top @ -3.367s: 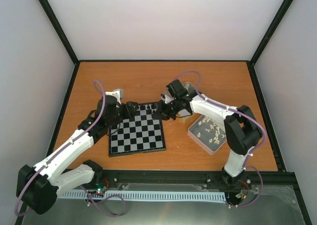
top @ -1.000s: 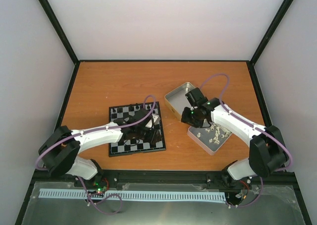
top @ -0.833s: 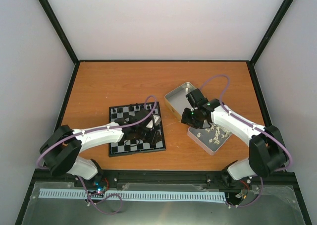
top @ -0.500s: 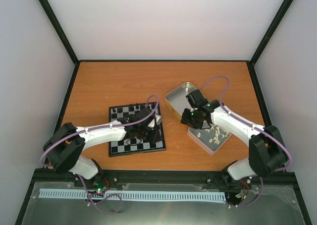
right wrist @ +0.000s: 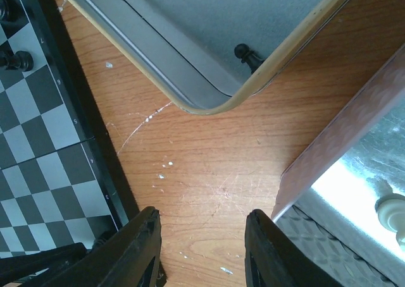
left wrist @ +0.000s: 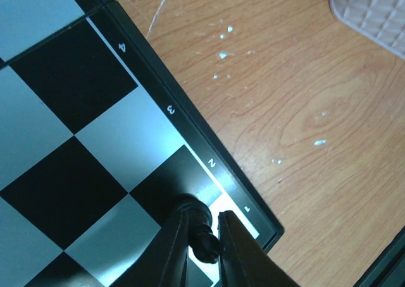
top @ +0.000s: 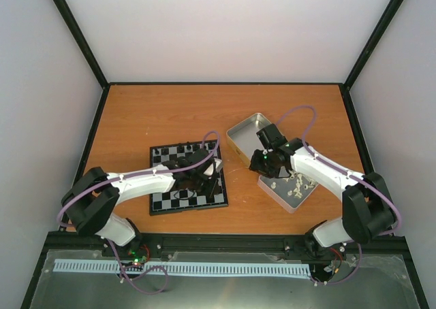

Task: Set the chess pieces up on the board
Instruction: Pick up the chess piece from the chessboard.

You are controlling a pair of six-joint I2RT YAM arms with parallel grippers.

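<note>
The black piece goes outward and to the left in the top view next, in my left gripper, onto the empty gap in the board's far row.
The board (top: 178, 194) lies at the table's front middle, with a few black chess pieces (top: 181, 148) along its far edge. My left gripper (top: 207, 180) reaches over the board's right side. In the left wrist view it (left wrist: 207, 227) is shut on a black chess piece (left wrist: 205, 244), low over the board's corner squares (left wrist: 158, 135) by the labels 1 and 2. My right gripper (top: 263, 162) hovers open and empty over bare wood between board and tins, fingers (right wrist: 147, 249) spread. Two black pieces (right wrist: 15, 60) show on the board (right wrist: 38, 129) in the right wrist view.
A silver tin (top: 244, 133) stands right of the board; one black pawn (right wrist: 244, 52) lies inside it (right wrist: 190, 40). A second tin (top: 277, 194) with several cream-white pieces (top: 294, 180) sits at its right; one white piece (right wrist: 392, 208) shows in the right wrist view.
The left arm swung from the board's left side across to its right side, holding a black piece. The right gripper drew back from the board's far right corner to between the tins.
</note>
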